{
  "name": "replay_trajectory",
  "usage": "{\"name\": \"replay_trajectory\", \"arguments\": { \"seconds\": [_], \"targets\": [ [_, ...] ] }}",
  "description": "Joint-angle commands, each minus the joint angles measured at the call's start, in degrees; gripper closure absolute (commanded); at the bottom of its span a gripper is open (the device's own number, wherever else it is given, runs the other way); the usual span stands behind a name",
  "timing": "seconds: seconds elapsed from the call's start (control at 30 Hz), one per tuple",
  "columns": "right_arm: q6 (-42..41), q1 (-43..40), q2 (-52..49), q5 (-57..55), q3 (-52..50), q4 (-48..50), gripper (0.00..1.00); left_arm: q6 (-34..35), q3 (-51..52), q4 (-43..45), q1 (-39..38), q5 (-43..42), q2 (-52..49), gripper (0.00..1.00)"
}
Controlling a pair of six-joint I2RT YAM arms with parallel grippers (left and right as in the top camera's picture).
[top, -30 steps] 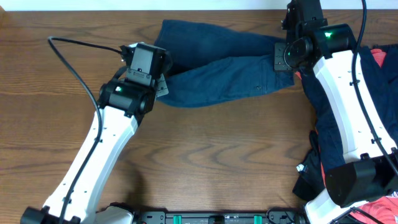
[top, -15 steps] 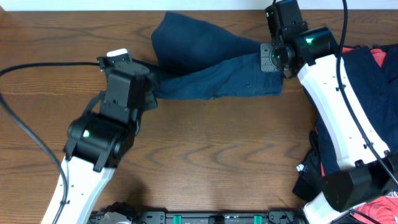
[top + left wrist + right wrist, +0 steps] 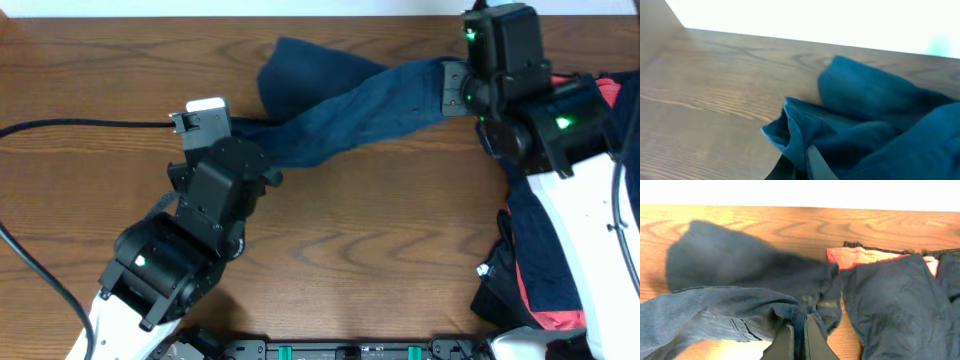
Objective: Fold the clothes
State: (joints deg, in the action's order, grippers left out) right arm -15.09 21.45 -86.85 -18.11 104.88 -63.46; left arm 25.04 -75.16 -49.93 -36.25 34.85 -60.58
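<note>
The garment's resting part is below the left gripper and to its right in the overhead view, so the left gripper should next bring the held end outward and down over that part and let go.
A dark navy garment [image 3: 345,105] of the clothes hangs stretched in a band between my two grippers above the wooden table [image 3: 380,240]. My left gripper [image 3: 250,135] is shut on its left end; in the left wrist view the blue fabric [image 3: 865,115] bunches over the closed fingers [image 3: 815,167]. My right gripper [image 3: 458,85] is shut on the right end; in the right wrist view a fold of the garment [image 3: 730,275] is pinched between the fingers [image 3: 785,342]. Part of the garment hangs below my grippers, short of the table's far edge [image 3: 300,65].
A pile of more clothes, navy [image 3: 610,170] with coral-red pieces [image 3: 545,320], lies along the right side under my right arm and shows in the right wrist view [image 3: 890,300]. A black cable [image 3: 80,125] runs across the left of the table.
Both arms have risen toward the camera with the garment, which is drawn from a wide spread into a narrower, tauter band. The right gripper shifted only slightly sideways.
</note>
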Motion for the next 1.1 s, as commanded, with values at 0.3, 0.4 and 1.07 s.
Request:
{"name": "replay_trajectory", "arguments": {
  "seconds": [0.3, 0.4, 1.07],
  "targets": [
    [-0.11, 0.37, 2.19, -1.73, 0.44, -3.04, 0.99, -0.81, -0.50, 0.48, -1.97, 8.48, -0.66, 0.94],
    [-0.92, 0.37, 2.19, -0.92, 0.42, -4.28, 0.99, -1.51, -0.50, 0.59, -1.97, 8.41, -2.67, 0.94],
    [-21.03, 1.86, -0.55, 11.63, -20.00, -6.21, 0.99, -1.84, -0.50, 2.25, -0.26, 7.63, -14.88, 0.94]
  ]
}}
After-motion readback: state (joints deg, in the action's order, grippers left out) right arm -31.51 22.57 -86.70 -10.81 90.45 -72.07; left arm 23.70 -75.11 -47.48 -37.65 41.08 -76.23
